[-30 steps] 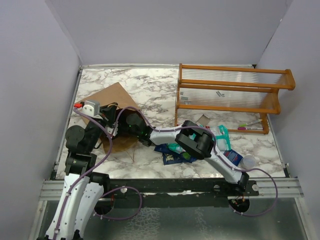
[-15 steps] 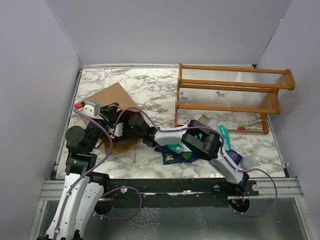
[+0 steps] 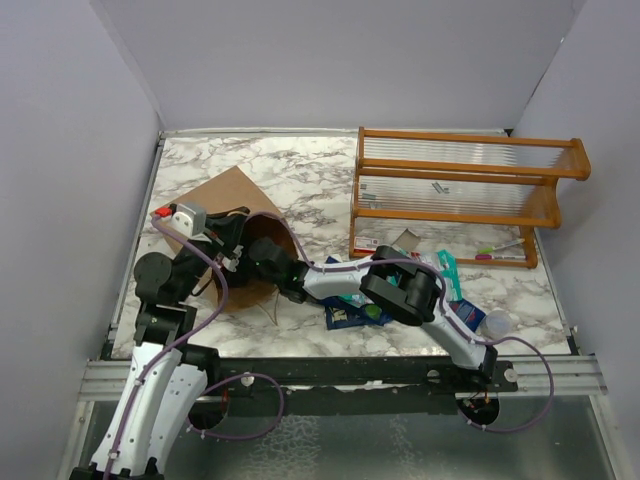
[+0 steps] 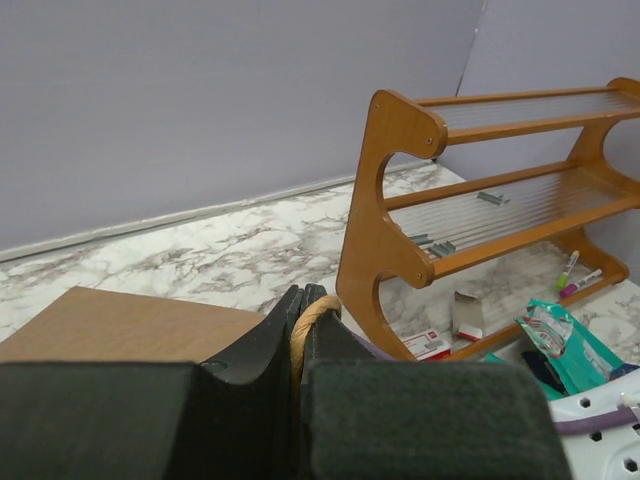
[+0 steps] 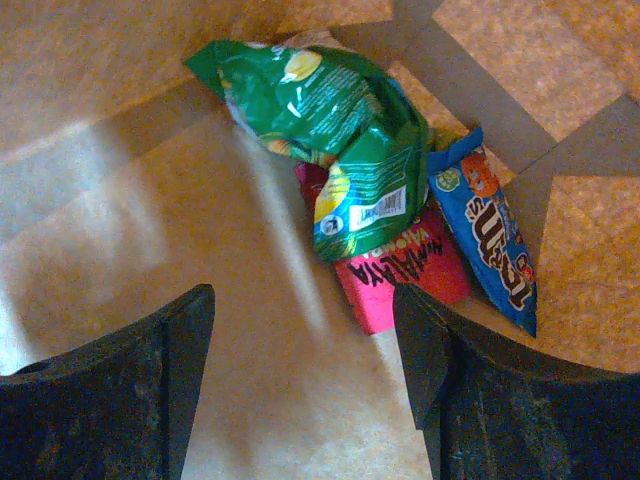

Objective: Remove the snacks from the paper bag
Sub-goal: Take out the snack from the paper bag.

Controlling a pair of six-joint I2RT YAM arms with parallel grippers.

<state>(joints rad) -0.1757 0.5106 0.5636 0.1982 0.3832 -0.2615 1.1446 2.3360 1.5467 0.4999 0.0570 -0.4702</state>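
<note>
My right gripper is open, and its fingers end short of the green packet's near end. I need to push it deeper into the bag onto that end next.
The brown paper bag lies on its side at the left of the marble table, mouth toward the middle. My left gripper is shut on the bag's twisted-paper handle and holds the mouth up. My right gripper is open and reaches inside the bag, its wrist at the mouth in the top view. Inside the bag lie a green packet, a pink-red packet and a blue packet, just ahead of the right fingers. More packets lie on the table under the right arm.
The orange-brown wooden rack stands at the back right, with a small red-and-white packet and grey card at its foot. Teal packets and a clear cup lie at the right front. Walls close in on three sides.
My right arm has moved only slightly, keeping its gripper in the bag's mouth. The left gripper has pulled the bag's handle slightly to the right, opening the mouth wider.
</note>
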